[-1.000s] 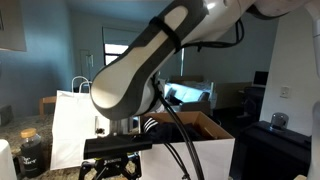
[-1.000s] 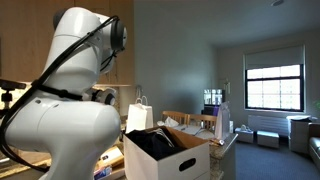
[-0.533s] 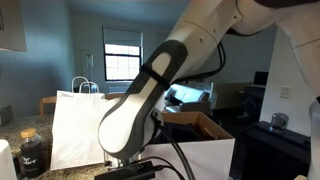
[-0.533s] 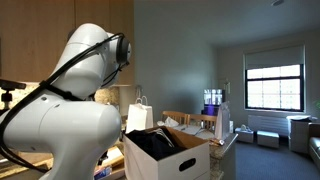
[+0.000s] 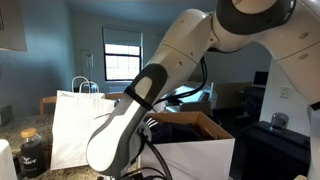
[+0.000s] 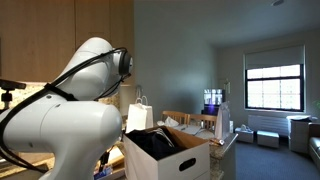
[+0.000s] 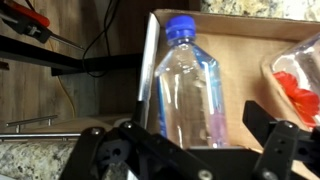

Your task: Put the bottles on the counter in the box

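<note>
My open fingers straddle the clear plastic bottle's end (image 7: 193, 127) away from the blue cap, so my gripper will lower around it and close next.
In the wrist view a clear plastic bottle (image 7: 190, 90) with a blue cap lies against brown cardboard, with a white edge along its left side. My gripper (image 7: 190, 150) is open with a finger on each side of the bottle's lower part; the right finger stands clear of it. Speckled counter (image 7: 30, 165) shows at the lower left. The box (image 5: 205, 150), white outside and brown inside, stands behind my arm and also shows in an exterior view (image 6: 175, 162). In both exterior views the gripper is hidden.
A white paper bag with handles (image 5: 75, 125) stands beside the box and shows behind it (image 6: 139, 115). A dark jar (image 5: 31, 150) sits on the counter. Something black (image 6: 152, 142) fills part of the box. A clear pack with red pieces (image 7: 295, 85) lies right of the bottle.
My arm has swung and lowered; the gripper, visible a second ago at the bottom of an exterior view, has dropped out of that view.
</note>
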`<state>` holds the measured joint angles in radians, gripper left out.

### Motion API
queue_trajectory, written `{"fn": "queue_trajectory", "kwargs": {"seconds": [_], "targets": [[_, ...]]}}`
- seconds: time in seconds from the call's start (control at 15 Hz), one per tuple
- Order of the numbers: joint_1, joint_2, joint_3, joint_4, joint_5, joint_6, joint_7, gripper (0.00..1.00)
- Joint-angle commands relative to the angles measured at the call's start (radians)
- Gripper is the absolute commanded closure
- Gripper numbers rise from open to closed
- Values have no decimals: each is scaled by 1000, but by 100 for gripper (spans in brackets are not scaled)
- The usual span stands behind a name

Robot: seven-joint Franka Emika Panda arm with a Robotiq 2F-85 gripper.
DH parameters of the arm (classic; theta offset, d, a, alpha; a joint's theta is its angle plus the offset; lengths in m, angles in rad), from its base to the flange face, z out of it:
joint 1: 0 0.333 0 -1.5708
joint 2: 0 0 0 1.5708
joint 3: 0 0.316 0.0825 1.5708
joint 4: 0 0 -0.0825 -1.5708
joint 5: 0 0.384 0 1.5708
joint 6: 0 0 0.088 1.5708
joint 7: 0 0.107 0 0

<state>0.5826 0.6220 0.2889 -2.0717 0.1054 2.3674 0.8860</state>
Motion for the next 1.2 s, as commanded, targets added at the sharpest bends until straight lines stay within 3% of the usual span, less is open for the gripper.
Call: {"fn": "queue_trajectory", "kwargs": {"seconds": [0.0, 0.33, 0.6, 0.73, 1.0, 1.13], "targets": [[20, 62, -30, 111, -18, -79, -31, 0], [31, 166, -80, 250, -31, -246, -14, 0], [34, 262, -79, 378, -38, -347, -71, 0], [42, 290, -83, 430, -36, -389, -83, 27], [48, 293, -101, 492, -19, -482, -37, 53], [32, 288, -99, 508, 5, -518, -36, 58]]}}
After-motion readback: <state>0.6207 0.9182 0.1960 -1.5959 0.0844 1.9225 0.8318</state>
